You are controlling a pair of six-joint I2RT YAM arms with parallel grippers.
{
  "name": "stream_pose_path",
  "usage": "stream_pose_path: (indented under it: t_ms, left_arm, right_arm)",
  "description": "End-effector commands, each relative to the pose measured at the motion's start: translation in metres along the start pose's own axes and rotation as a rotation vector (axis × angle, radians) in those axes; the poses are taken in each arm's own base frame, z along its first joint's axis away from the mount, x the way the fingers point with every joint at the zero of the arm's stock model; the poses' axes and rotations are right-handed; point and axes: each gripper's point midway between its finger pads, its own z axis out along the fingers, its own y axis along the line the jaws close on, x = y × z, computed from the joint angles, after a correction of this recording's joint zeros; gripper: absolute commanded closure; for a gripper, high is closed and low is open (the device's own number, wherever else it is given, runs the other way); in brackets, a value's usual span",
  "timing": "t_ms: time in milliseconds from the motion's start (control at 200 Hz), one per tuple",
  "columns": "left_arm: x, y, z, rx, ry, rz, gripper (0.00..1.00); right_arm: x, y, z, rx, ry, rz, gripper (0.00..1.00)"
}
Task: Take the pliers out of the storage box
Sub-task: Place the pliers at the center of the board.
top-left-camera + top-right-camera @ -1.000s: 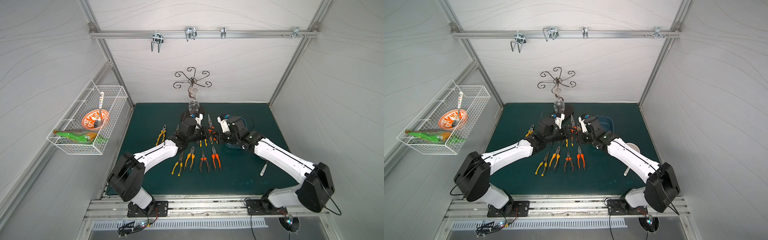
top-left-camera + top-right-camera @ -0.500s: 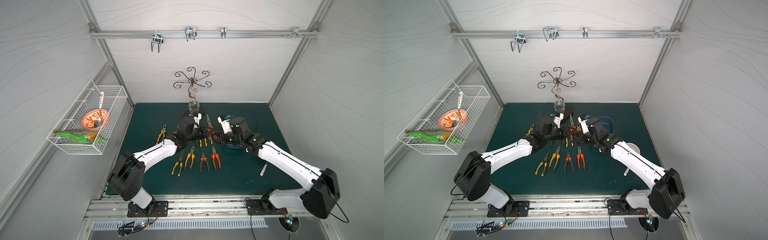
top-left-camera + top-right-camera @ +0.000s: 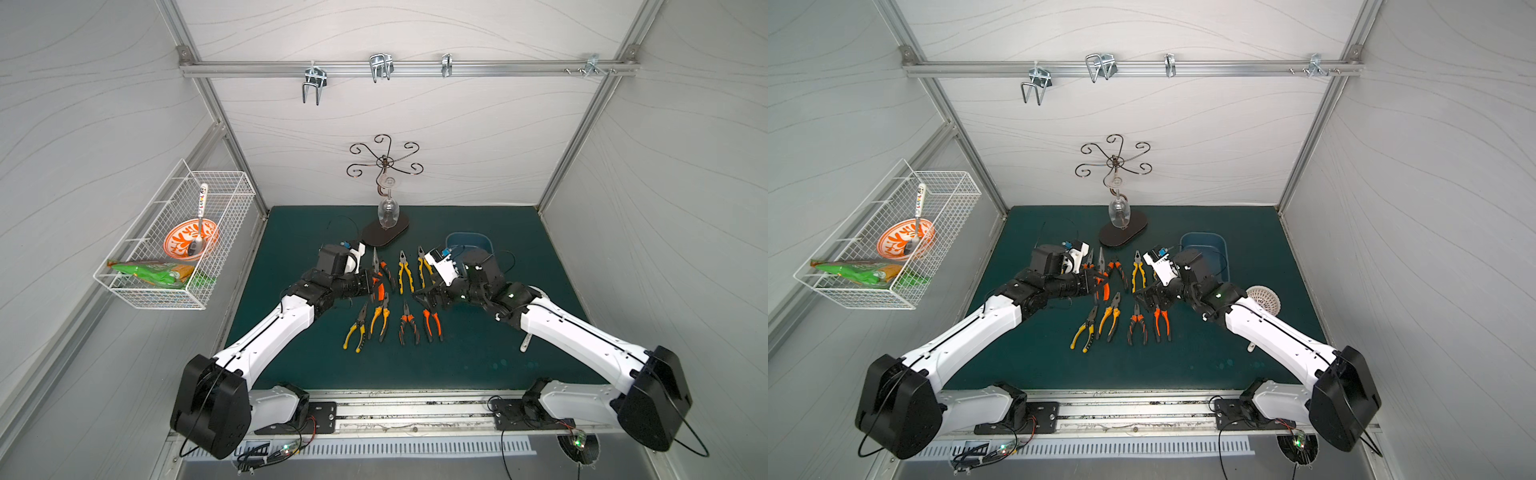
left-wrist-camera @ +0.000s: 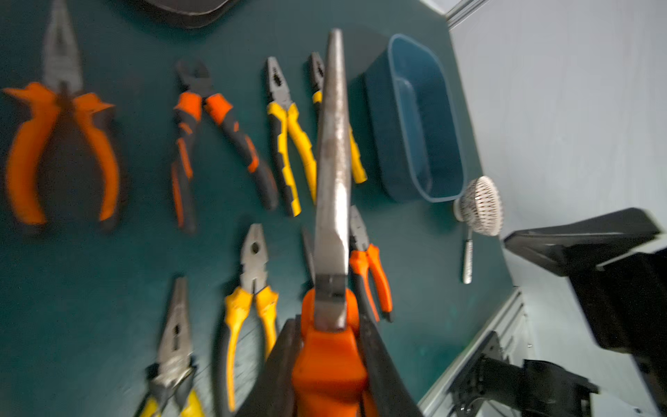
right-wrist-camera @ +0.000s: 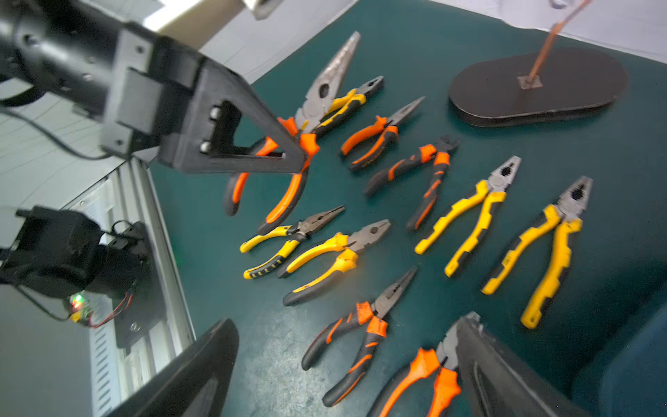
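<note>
I will bring my left gripper back down and let go of the orange handles on the mat point(image 3: 331, 321) point(image 4: 83, 351) beside the yellow long-nose pliers, as the mat is bare to the left of those pliers.
My left gripper point(image 3: 371, 287) is shut on the handles of orange long-nose pliers point(image 4: 332, 173), held above the green mat with the nose pointing to the back. In the right wrist view the same left gripper point(image 5: 301, 151) grips those held pliers point(image 5: 334, 79). My right gripper point(image 3: 428, 297) stands wide open and empty, just above the front row of pliers point(image 3: 405, 324). Several pliers point(image 5: 469, 216) lie in two rows on the mat. The blue storage box point(image 3: 468, 243) stands at the back right, and what shows of its inside point(image 4: 422, 119) is empty.
A wine glass stand with a dark oval base point(image 3: 384, 235) is at the back centre. A white round strainer point(image 3: 1262, 296) lies by the right arm. A wire basket point(image 3: 174, 249) hangs on the left wall. The metal rail point(image 3: 415, 415) runs along the front edge.
My right gripper has gone from shut to wide open and drawn away from the left gripper toward the front row. The left gripper stays shut on the orange pliers.
</note>
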Motion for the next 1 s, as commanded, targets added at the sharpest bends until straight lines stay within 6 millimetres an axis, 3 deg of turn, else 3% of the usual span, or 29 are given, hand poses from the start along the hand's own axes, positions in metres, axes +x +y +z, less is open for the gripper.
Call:
stream_pose_path:
  t_ms: [0, 190, 445, 785, 995]
  left_arm:
    - [0.020, 0.030, -0.020, -0.154, 0.110, 0.106, 1.00]
    - [0.042, 0.072, -0.033, -0.288, 0.201, 0.084, 1.00]
    - [0.047, 0.097, -0.029, -0.307, 0.245, 0.059, 1.00]
    - [0.055, 0.134, -0.018, -0.467, 0.424, -0.001, 1.00]
    - [0.064, 0.141, -0.008, -0.470, 0.492, -0.043, 1.00]
  right_arm:
    - [-0.009, 0.026, 0.011, -0.108, -0.039, -0.126, 0.01]
    - [-0.006, 0.047, 0.022, -0.165, -0.028, -0.197, 0.01]
    - [0.004, 0.066, 0.026, -0.238, -0.004, -0.258, 0.01]
    - [0.011, 0.049, 0.032, -0.143, 0.012, -0.292, 0.01]
    - [0.014, 0.045, 0.035, -0.132, 0.019, -0.289, 0.01]
